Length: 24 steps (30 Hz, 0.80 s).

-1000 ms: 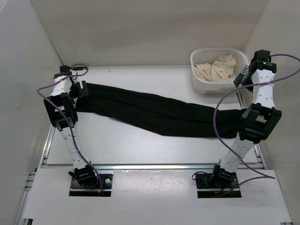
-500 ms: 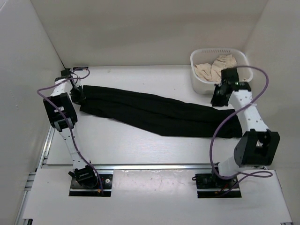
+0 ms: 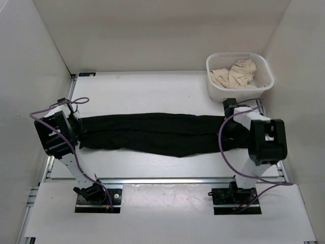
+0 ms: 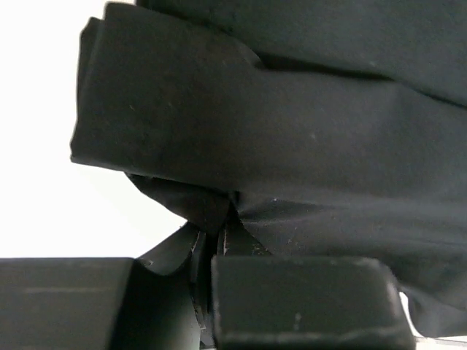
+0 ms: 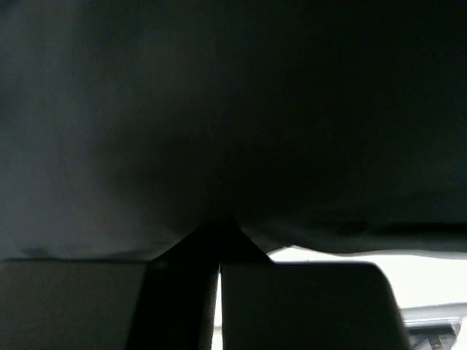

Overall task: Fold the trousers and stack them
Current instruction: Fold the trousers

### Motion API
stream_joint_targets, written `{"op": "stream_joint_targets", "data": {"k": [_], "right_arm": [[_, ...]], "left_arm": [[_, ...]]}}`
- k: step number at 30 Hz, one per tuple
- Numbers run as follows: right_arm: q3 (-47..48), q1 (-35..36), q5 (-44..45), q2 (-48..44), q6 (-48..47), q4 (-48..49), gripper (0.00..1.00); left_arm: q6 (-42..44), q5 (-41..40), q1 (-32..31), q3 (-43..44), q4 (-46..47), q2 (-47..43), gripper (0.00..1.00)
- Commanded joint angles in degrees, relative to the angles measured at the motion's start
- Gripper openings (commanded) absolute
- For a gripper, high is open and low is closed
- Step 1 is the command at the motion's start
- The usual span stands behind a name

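Next, my left gripper moves back toward the bare part of the table by the metal bar (image 3: 104,163) and releases the pinched fabric, because the trousers' near edge lies wavy.
The black trousers (image 3: 157,133) lie stretched left to right across the middle of the table. At their left end, my left gripper (image 3: 83,131) is shut on a pinch of the fabric. In the left wrist view the cloth (image 4: 292,131) bunches into the closed left gripper (image 4: 219,233). Over at the right end, my right gripper (image 3: 229,132) is shut on the cloth too. Dark fabric (image 5: 219,109) fills the right wrist view, drawn to a peak where the right gripper (image 5: 219,230) closes on it.
A white basket (image 3: 212,87) holding beige cloth (image 3: 234,73) stands at the back right, just behind the right wrist. White walls enclose the table on the left, back and right. A metal rail (image 3: 162,179) runs along the near edge.
Both grippers came down onto the trouser ends and shut. Both arms drew back toward the near edge, and the trousers shifted from a diagonal lie to a straight, nearer band.
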Motion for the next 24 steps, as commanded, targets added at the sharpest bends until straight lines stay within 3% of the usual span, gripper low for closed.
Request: {"op": "stream_joint_targets", "data": {"k": [1, 6, 11, 13, 16, 19, 20, 24], "right_arm": [[3.8, -0.8, 0.7, 6.7, 1.6, 0.6, 0.0], [-1.2, -3.8, 4.6, 7.6, 3.4, -6.1, 0.0], [-9.6, -3.8, 2.9, -4.1, 5.2, -10.5, 0.0], [-10.1, -4.3, 1.4, -9.3, 5.2, -12.7, 0.0], [-3.4, -4.3, 1.4, -12.6, 2.7, -16.8, 0.12], [4.9, -4.3, 1.9, -12.4, -1.1, -21.2, 0.37], [10.4, -3.2, 1.9, -12.4, -2.7, -21.9, 0.45], [20.2, 1.6, 0.0, -8.6, -4.8, -23.1, 0.59]], "left_arm": [[0.4, -6.3, 3.4, -5.1, 0.5, -0.5, 0.14], [0.4, -7.7, 7.5, -10.4, 0.5, -4.8, 0.14], [0.4, -10.1, 10.2, -15.7, 0.5, -11.4, 0.14], [0.4, -11.6, 10.9, -16.3, 0.5, -12.0, 0.2], [0.4, -11.6, 11.4, -13.7, -0.1, -12.8, 0.42], [0.4, -11.6, 11.4, -7.8, -2.7, -13.3, 0.56], [0.4, -11.6, 11.4, -6.4, -3.3, -13.3, 0.57], [0.4, -11.0, 11.4, -2.9, -5.5, -14.6, 0.65]]}}
